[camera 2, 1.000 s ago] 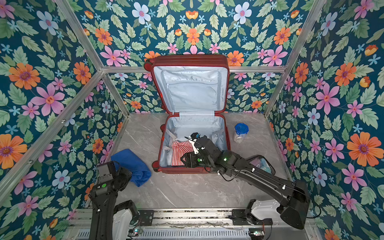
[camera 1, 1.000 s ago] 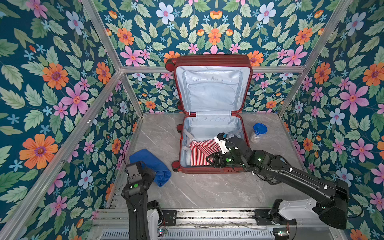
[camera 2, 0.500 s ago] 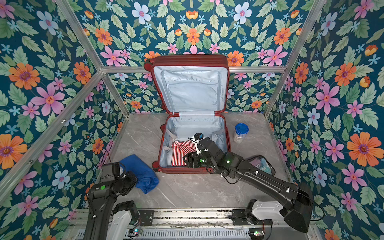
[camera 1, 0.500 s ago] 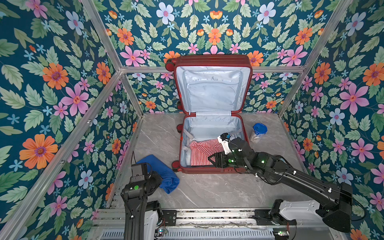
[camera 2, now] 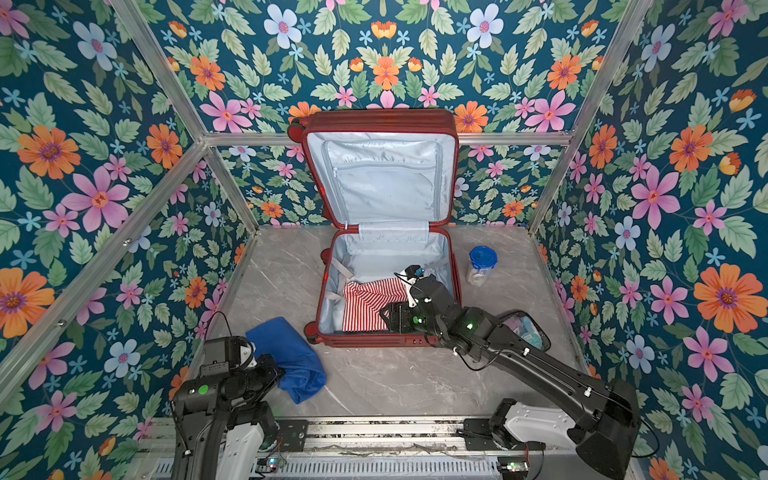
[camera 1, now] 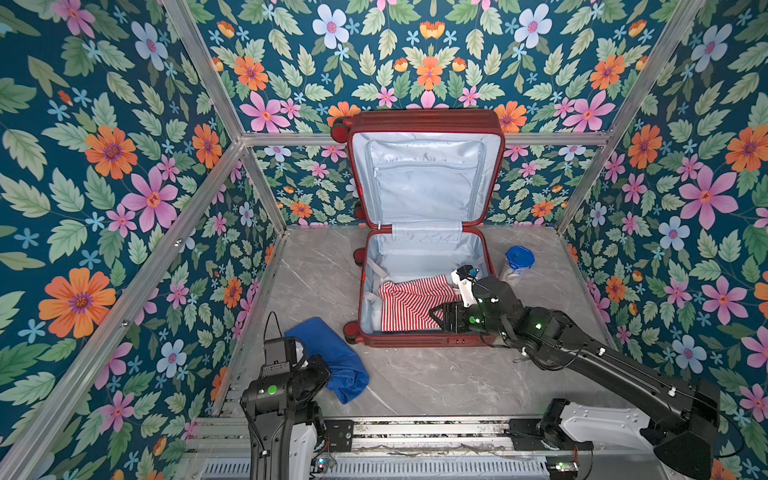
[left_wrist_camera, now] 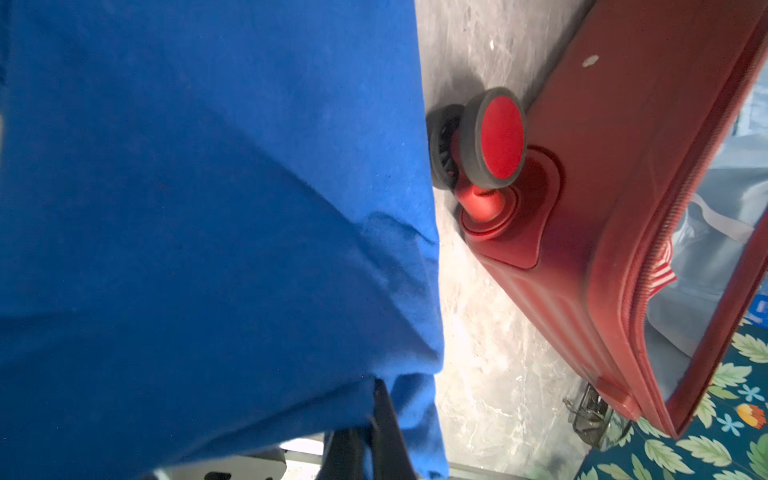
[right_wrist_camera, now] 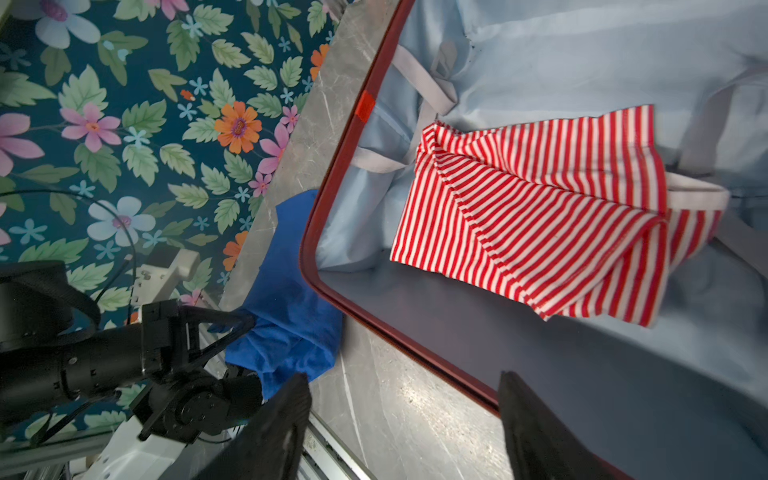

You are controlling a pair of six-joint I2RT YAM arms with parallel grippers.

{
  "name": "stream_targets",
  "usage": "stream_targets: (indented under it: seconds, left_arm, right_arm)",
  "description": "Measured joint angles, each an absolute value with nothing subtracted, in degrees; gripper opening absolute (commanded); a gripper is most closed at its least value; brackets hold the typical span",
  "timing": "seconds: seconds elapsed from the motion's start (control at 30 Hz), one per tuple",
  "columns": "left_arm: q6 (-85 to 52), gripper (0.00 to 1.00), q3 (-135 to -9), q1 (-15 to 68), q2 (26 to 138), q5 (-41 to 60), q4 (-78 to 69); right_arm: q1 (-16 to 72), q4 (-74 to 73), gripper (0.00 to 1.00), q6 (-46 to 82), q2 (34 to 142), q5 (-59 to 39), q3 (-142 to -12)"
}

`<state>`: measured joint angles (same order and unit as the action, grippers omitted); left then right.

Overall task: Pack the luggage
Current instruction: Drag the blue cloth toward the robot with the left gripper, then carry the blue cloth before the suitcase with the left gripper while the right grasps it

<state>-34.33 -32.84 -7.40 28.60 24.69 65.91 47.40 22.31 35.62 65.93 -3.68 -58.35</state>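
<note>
The part of the bare tabletop along the luggage's front is past the luggage's wheel from my left gripper. My left gripper needs to pull the blue cloth's fold there next and release it.
The luggage lies open mid-table, its lid leaning on the back wall. In its silvery-lined lower half lies a red-and-white striped garment. My right gripper hangs open over the case's front rim, holding nothing. A blue cloth lies left of the case beside a wheel. My left gripper is shut on the cloth's near edge.
A clear jar with a blue lid stands right of the case. A see-through pouch with a dark rim lies behind my right arm. Floral walls close in three sides, and a metal rail runs along the front.
My left arm has drawn back toward the front and dragged the blue cloth nearer and a little to the right. The right gripper has shifted only slightly.
</note>
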Motion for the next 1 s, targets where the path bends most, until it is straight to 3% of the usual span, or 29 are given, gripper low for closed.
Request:
stream_targets:
  seconds: [0.37, 0.53, 0.77, 1.0]
  left_arm:
    - [-34.7, 0.00, -33.4, -3.1, 34.9, 21.7, 62.6]
    - [-38.9, 0.00, -30.3, 4.0, 34.9, 19.0, 59.9]
    - [-51.2, 0.00, -29.4, 25.9, 39.0, 10.9, 52.7]
    - [-66.1, 0.00, -33.0, 53.5, 52.1, -0.1, 44.6]
  right_arm:
    - [45.3, 22.3, 0.73, 35.8, 65.5, -4.9, -58.3]
    - [45.3, 22.2, 0.73, 35.6, 66.6, -4.9, -58.8]
    - [45.3, 21.7, 0.74, 35.6, 69.3, -6.1, -59.4]
    - [45.3, 22.1, 0.76, 36.2, 68.2, -7.4, -58.5]
